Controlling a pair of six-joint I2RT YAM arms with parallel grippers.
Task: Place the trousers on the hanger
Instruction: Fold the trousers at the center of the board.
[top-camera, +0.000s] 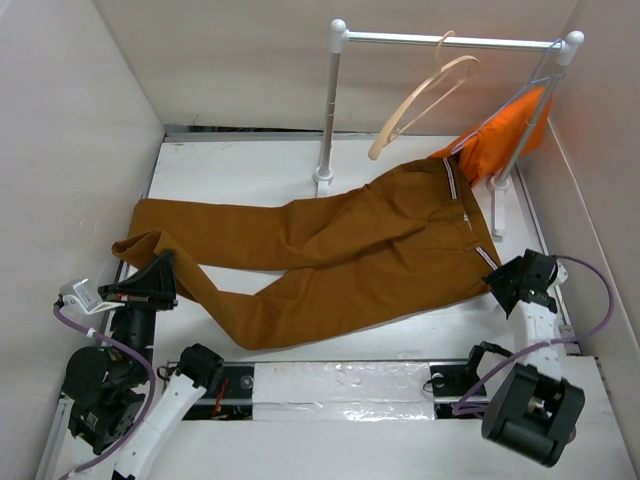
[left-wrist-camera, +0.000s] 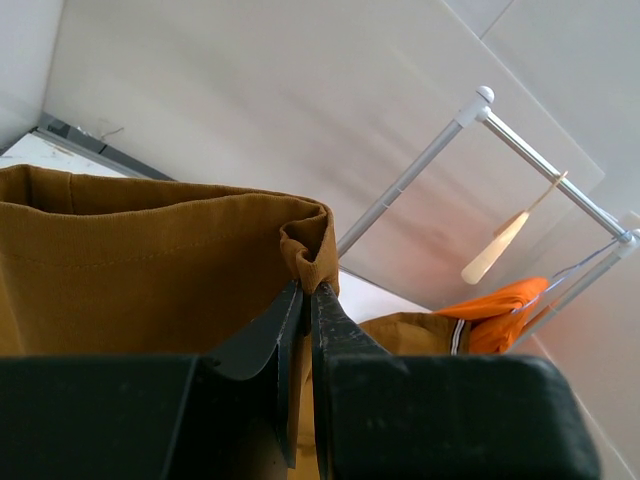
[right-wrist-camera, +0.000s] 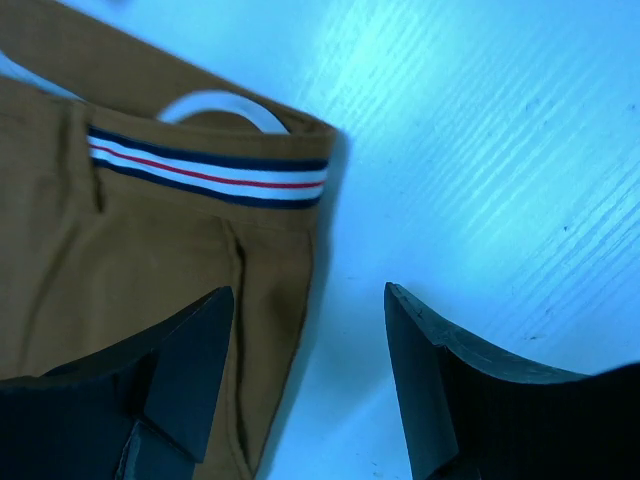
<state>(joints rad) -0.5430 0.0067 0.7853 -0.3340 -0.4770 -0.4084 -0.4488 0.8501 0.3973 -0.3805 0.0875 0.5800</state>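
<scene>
The right gripper comes down next, open, astride the trousers' side edge by the striped waistband. That edge lies below it and already shows between my fingers.
The rust-brown trousers (top-camera: 330, 250) lie spread across the table, legs to the left, striped waistband (top-camera: 470, 215) to the right. My left gripper (top-camera: 160, 275) is shut on a leg hem; in the left wrist view the cuff (left-wrist-camera: 308, 255) bunches between the closed fingers (left-wrist-camera: 330, 320). My right gripper (top-camera: 515, 280) stands open just off the waistband's near corner. Its view shows the striped band (right-wrist-camera: 210, 170) and brown cloth (right-wrist-camera: 130, 270) under the left finger (right-wrist-camera: 190, 360), the trousers' side edge and some bare table between the jaws. The wooden hanger (top-camera: 420, 95) hangs on the rail (top-camera: 450, 41).
A white garment rack (top-camera: 330, 110) stands at the back of the table. An orange garment (top-camera: 505, 130) hangs on a wire hanger at its right end. White walls close in left, back and right. A metal strip (top-camera: 330, 385) runs along the near edge.
</scene>
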